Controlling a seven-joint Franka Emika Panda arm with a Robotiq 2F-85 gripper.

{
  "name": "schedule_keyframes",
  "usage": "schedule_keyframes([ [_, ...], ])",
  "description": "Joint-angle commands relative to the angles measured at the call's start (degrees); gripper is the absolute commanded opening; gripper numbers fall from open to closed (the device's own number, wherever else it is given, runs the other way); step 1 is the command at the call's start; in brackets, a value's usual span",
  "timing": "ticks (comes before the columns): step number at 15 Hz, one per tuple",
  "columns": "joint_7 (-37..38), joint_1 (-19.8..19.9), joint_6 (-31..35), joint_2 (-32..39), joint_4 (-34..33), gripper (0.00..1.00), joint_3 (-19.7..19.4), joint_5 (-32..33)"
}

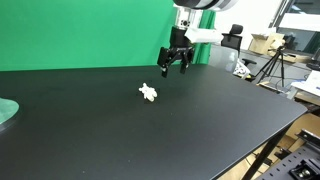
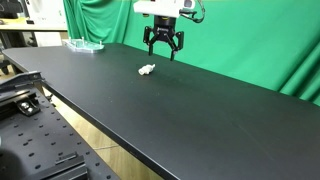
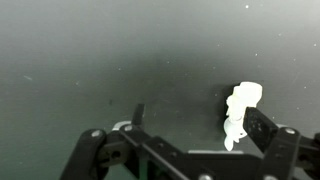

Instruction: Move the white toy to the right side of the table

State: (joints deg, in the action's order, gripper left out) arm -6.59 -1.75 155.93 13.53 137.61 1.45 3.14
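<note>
The white toy's body [image 1: 148,92] [image 3: 236,113] is below, nearer one finger of the gripper, so the robot should next move its gripper down and toward the right in the wrist view, around the toy's body.
The white toy [image 1: 148,93] is a tiny cream lumpy figure lying on the black table [image 1: 200,120]. It shows in both exterior views [image 2: 146,70]. In the wrist view the white toy [image 3: 241,110] lies just inside the right finger. My gripper [image 1: 176,63] hangs open above the table, a little beyond the toy and apart from it. It also shows in an exterior view [image 2: 164,45] and in the wrist view [image 3: 195,120], with fingers spread and nothing between them.
A pale green disc [image 1: 5,112] sits at the table's edge; it also shows in an exterior view [image 2: 84,44]. A green backdrop [image 2: 240,40] stands behind the table. Tripods and boxes [image 1: 270,55] stand off the table.
</note>
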Motion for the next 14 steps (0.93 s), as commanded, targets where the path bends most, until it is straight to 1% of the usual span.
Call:
schedule_keyframes([
  [1, 0.92, -0.24, -0.91, 5.75, -5.93, 1.0, 1.64, -1.78],
  [5, 0.32, -0.76, -1.34, 8.39, -8.37, 1.0, 4.35, -3.37],
  [7, 0.84, -1.52, -1.57, 9.2, -8.87, 1.0, 4.86, -2.98],
  [10, 1.17, -2.11, -2.41, 10.56, -9.79, 1.0, 4.93, -2.8],
  [14, 2.01, -2.72, -3.52, 12.95, -11.15, 1.0, 4.0, -2.08],
])
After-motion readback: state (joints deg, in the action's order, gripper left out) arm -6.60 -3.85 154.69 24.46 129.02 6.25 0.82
